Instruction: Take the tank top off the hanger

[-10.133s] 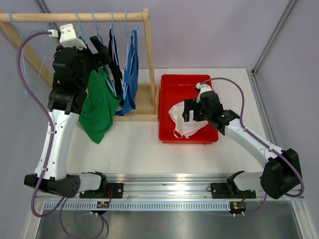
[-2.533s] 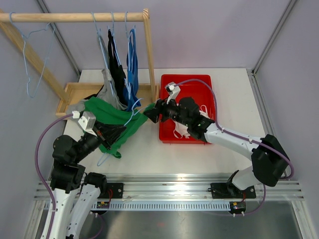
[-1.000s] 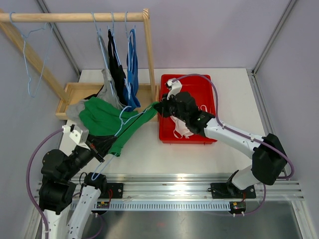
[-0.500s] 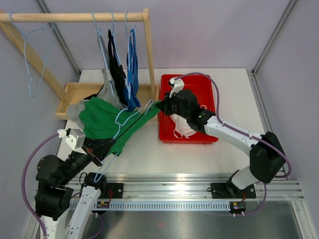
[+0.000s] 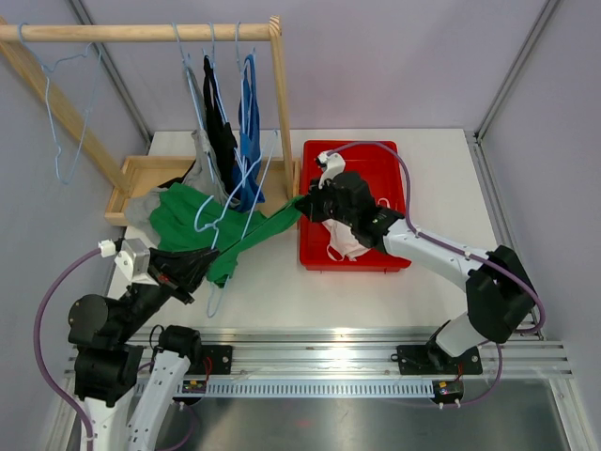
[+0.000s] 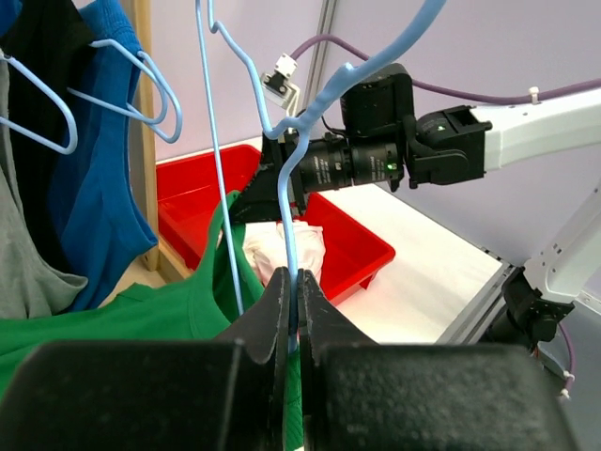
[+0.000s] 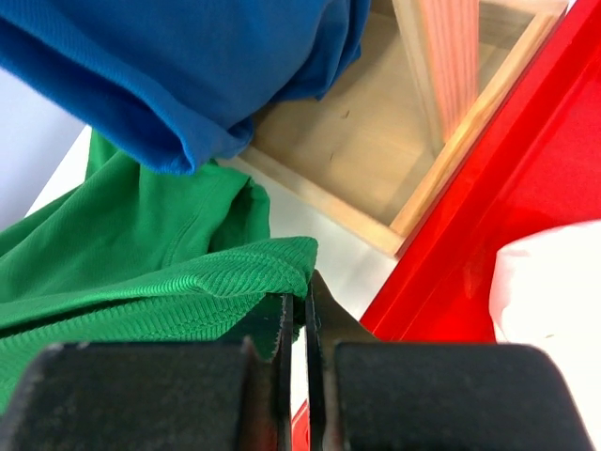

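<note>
My right gripper should next pull the tank top's corner onto the bare tabletop, clear of the red bin, and let it go, since that spot lies back of the gripper, to the left in the top view.
The green tank top (image 5: 183, 221) lies spread over the table's left side, and one corner is stretched out to the right. My right gripper (image 5: 299, 205) is shut on that ribbed corner (image 7: 235, 272) beside the red bin. The light blue wire hanger (image 5: 214, 209) is still threaded through the top. My left gripper (image 5: 208, 257) is shut on the hanger wire (image 6: 289, 225), which runs up from between the fingers. In the left wrist view the green cloth (image 6: 131, 315) lies below the wire and the right arm (image 6: 394, 141) is beyond it.
A wooden rack (image 5: 141, 32) at the back left carries black, blue (image 5: 248, 141) and grey tops, with an empty hanger (image 5: 66, 103) further left. Its wooden base tray (image 5: 141, 174) sits beneath. A red bin (image 5: 376, 258) right of the rack holds a white garment (image 5: 343, 230).
My left gripper has pulled back to the left with the hanger, and the wire has swung so that one end points up toward the rack. The right gripper has moved left from over the red bin.
</note>
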`<state>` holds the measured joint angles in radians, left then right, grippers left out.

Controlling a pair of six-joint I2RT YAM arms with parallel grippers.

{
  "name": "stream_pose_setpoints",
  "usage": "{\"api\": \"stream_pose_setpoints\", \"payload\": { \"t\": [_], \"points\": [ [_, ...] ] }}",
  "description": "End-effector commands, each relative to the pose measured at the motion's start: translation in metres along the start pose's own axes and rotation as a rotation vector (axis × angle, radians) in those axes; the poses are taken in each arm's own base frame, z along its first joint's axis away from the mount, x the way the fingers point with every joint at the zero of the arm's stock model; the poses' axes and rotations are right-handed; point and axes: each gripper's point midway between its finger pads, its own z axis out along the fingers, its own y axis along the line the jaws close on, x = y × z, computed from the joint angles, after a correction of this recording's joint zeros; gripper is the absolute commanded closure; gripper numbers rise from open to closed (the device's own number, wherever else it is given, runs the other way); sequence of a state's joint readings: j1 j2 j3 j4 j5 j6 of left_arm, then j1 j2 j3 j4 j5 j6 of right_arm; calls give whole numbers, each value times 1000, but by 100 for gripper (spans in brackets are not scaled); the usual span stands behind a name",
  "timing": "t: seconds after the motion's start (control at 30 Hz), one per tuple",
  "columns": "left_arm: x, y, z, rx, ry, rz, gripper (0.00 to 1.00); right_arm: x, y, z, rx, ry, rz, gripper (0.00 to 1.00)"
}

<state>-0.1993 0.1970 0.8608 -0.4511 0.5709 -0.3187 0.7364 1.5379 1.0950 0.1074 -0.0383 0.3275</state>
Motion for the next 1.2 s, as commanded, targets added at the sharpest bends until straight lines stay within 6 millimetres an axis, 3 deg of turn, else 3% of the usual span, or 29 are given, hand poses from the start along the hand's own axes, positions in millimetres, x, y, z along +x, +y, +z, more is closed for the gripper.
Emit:
{"api": "stream_pose_setpoints", "payload": {
  "t": [0.0, 0.23, 0.33, 0.53, 1.0, 1.17],
  "points": [
    [-37, -7, 6, 41, -154, 65, 100, -14, 9, -14, -25, -47, 2, 100],
    [-55, 4, 17, 5, -197, 117, 100, -10, 82, -34, -157, -34, -54, 100],
    [-68, 2, 15, 0, -246, 143, 100, -10, 118, -49, -226, -33, -87, 100],
    [-91, -7, 9, 13, -335, 173, 100, -8, 168, -79, -301, -50, -131, 100],
    [-117, -18, -1, 29, -445, 209, 100, 12, 223, -133, -398, -22, -202, 100],
    [-129, -22, -6, 16, -468, 241, 100, 13, 227, -144, -387, -28, -219, 100]
  ]
}}
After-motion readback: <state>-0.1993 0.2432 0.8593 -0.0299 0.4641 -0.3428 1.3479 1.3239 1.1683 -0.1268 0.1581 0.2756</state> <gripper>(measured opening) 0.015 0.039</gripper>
